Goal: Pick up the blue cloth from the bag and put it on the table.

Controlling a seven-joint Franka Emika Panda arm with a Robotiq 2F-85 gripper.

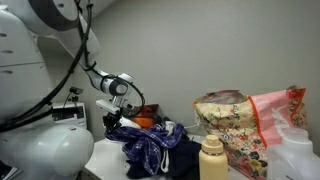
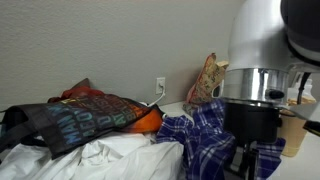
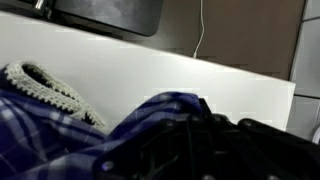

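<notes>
The gripper should next swing with the held end toward the floral bag [image 2: 207,80], over the cloth's bunched far part [image 2: 207,114], and release it there, since the rest of the cloth lies on top of the table.
The blue cloth [image 1: 150,148], royal blue with white checks, lies bunched on the table [image 1: 107,156], left of the floral bag [image 1: 236,124]. My gripper [image 1: 113,121] is low at the cloth's left end. In the wrist view the cloth [image 3: 60,135] rises to a peak between my dark fingers [image 3: 190,125], which look shut on it. In an exterior view the cloth [image 2: 203,135] spreads beside my gripper [image 2: 248,160], with the bag [image 2: 207,80] behind it. The pale table [image 3: 150,65] crosses the wrist view behind the cloth, with the floor beyond its edge.
A translucent white plastic jug [image 1: 281,112] stands next to the floral bag. A tan bottle [image 1: 212,158] stands in front. A dark printed bag [image 2: 80,115], white fabric [image 2: 100,160] and an orange item [image 2: 148,118] lie nearby. A white knit piece [image 3: 45,85] lies on the table.
</notes>
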